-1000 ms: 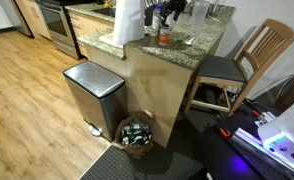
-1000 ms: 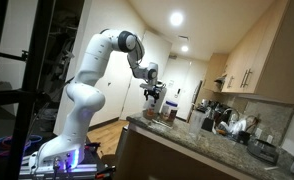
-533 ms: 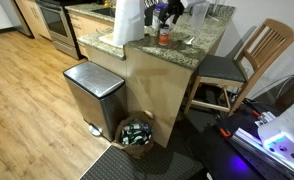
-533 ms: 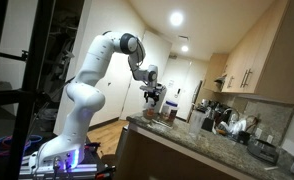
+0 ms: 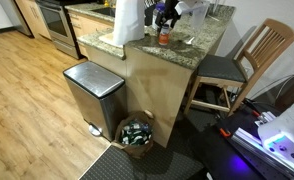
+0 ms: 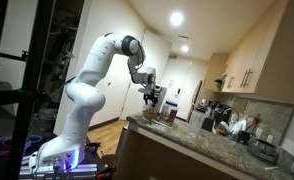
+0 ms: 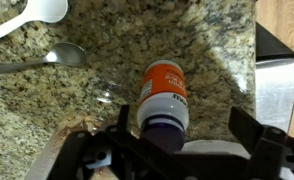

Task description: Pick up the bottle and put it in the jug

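I already have the bottle standing between my open fingers, so next I will keep my gripper in its place above the counter and close my fingers around the bottle's dark cap [image 7: 164, 132].
The bottle [image 7: 164, 92] stands on the granite counter [image 7: 47, 110], with an orange body, a white band and a dark cap. In the wrist view it is between my open fingers, nearer the left finger [image 7: 121, 125] than the right one. My gripper [image 7: 184, 132] is open and holds nothing. In an exterior view the gripper [image 5: 167, 13] hangs just above the bottle [image 5: 164, 38]. It also shows in an exterior view [image 6: 149, 92] over the counter's end. A clear container, probably the jug [image 5: 198, 11], stands behind the gripper, partly hidden.
A white spoon [image 7: 35, 13] and a metal spoon [image 7: 59, 56] lie on the counter beyond the bottle. A tall white roll [image 5: 128, 22] stands at the counter's corner. A steel bin [image 5: 92, 95], a brown paper bag full of bottles and cans [image 5: 137, 133] and a wooden chair [image 5: 249, 62] stand below.
The arm has shifted slightly and the gripper has come a little lower over the bottle. The bottle has not moved.
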